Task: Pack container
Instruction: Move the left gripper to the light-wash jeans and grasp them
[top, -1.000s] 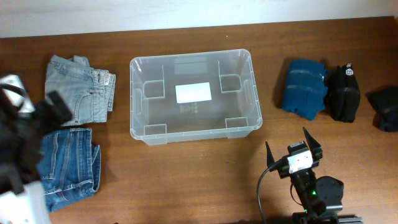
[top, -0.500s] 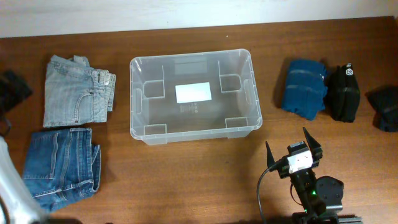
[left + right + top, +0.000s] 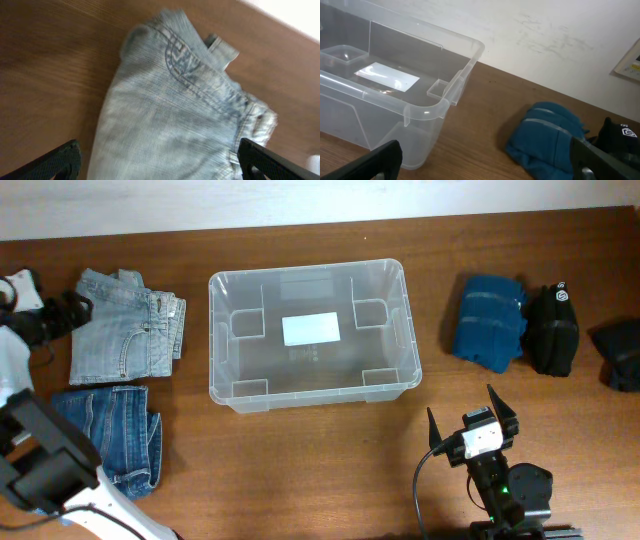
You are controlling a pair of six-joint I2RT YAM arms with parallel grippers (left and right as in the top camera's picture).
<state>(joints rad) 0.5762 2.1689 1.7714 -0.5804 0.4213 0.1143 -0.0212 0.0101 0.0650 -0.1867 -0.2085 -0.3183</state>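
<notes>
The light-wash jeans' edge is still below my open fingers, so my left gripper lowers onto it next, shifting toward the container.
The clear plastic container stands empty in the table's middle, white label on its base. It also shows in the right wrist view. Folded light-wash jeans lie to its left. My left gripper is open and empty at the jeans' left edge. In the left wrist view the light jeans fill the space between the open fingers. My right gripper is open and empty near the front edge, right of the container. Its fingers frame bare table.
Folded dark blue jeans lie at the front left, partly under my left arm. A folded blue garment, a black pouch and a dark item lie at the right.
My left arm has swung from over the dark blue jeans up to the left edge of the light jeans. The right arm has not moved.
</notes>
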